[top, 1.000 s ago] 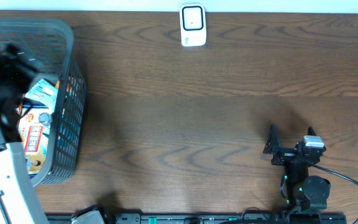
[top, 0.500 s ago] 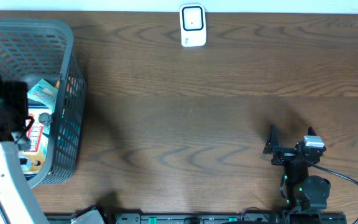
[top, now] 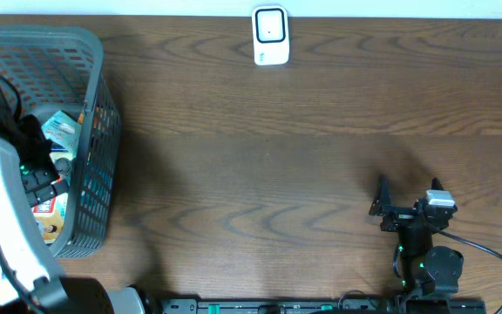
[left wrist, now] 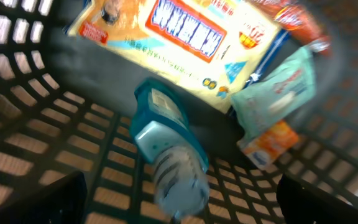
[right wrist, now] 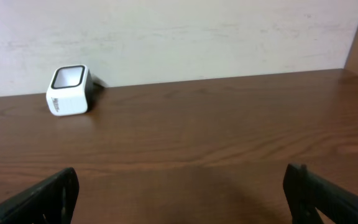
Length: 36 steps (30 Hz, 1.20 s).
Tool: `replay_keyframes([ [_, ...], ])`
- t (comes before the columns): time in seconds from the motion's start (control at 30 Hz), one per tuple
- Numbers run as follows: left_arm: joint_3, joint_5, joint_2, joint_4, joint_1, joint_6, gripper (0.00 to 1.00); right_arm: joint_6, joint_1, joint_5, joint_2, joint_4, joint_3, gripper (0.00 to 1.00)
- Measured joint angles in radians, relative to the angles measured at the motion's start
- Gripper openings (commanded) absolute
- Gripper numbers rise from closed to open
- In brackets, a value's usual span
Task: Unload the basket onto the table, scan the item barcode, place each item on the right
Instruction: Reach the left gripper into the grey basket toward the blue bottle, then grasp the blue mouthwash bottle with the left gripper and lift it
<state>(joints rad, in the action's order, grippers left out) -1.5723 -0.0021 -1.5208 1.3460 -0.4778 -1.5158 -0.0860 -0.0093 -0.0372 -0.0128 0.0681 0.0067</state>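
Note:
The teal bottle is clear of the packet between my open fingers, so I need to bring my left gripper down into the basket onto the bottle's body.
The white barcode scanner stands at the table's far edge, and it also shows far left in the right wrist view as the scanner. Several items lie in the grey mesh basket: a teal bottle, a yellow-and-white packet, a mint pouch and a small orange box. My left gripper is down inside the basket, open, with the bottle's pale end between its fingers and nothing gripped. In the overhead view the left gripper hangs over the packet. My right gripper rests open near the front right.
The basket's mesh walls close in around the left gripper on both sides. A black cable loops beside the right arm's base. Bare wooden table lies between the basket and the right arm.
My left arm has swung toward the near side of the basket and sunk into it, still open. The right arm and the scanner have not moved.

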Motion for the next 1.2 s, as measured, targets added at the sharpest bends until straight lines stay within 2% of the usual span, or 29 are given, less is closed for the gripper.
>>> replay_keyframes([
  [0.13, 0.0, 0.056, -0.092, -0.001, -0.004, -0.006, 0.98, 0.0, 0.0, 0.0, 0.0, 0.0, 0.0, 0.99],
  [0.43, 0.002, 0.099, -0.183, 0.004, -0.005, -0.018, 0.98, 0.0, 0.0, 0.0, 0.0, 0.0, 0.0, 0.99],
  [0.67, 0.021, 0.105, -0.195, -0.004, -0.005, -0.03, 0.98, 0.0, 0.0, 0.0, 0.0, 0.0, 0.0, 0.99],
  [0.9, 0.116, 0.108, -0.195, -0.075, -0.005, -0.033, 1.0, 0.0, 0.0, 0.0, 0.0, 0.0, 0.0, 0.99],
  [0.93, 0.126, 0.114, -0.194, -0.088, -0.005, -0.033, 0.94, 0.0, 0.0, 0.0, 0.0, 0.0, 0.0, 0.99],
  [1.07, 0.146, 0.127, -0.18, -0.12, -0.005, -0.031, 0.58, 0.0, 0.0, 0.0, 0.0, -0.001, 0.0, 0.99],
  [1.2, 0.158, 0.137, -0.171, -0.154, -0.005, 0.01, 0.36, 0.0, 0.0, 0.0, 0.0, 0.0, 0.0, 0.99],
])
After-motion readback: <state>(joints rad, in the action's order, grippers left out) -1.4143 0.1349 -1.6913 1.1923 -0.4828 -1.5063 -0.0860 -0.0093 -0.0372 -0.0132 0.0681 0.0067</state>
